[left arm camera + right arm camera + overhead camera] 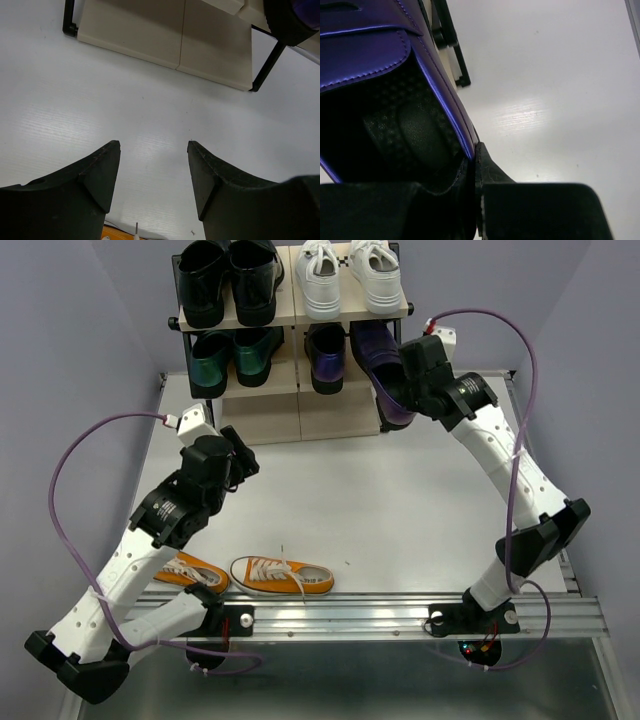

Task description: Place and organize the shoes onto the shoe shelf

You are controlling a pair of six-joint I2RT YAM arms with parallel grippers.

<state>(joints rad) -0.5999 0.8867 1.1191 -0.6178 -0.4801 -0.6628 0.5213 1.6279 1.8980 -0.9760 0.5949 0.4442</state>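
The held loafer goes outward with my right gripper next, toward the other purple loafer (326, 358) beside it. Its heel sticks out past the near edge of the shoe shelf's middle level.
The shoe shelf (300, 312) stands at the back. White sneakers (348, 278) sit on its top tier at the right. One purple loafer (326, 358) sits on the middle tier. My right gripper (402, 390) is shut on the rim of the second purple loafer (385, 370), holding it at the shelf's right end, toe into the middle tier; in the right wrist view the loafer (375, 75) fills the left. Two orange sneakers (282, 576) (190, 571) lie at the near edge. My left gripper (240, 455) is open and empty above the table (150, 120).
Shiny black shoes (228, 280) occupy the top tier's left, metallic green shoes (232, 358) the middle tier's left. The bottom board (165, 35) of the shelf shows in the left wrist view. A metal rail (380, 612) runs along the near edge.
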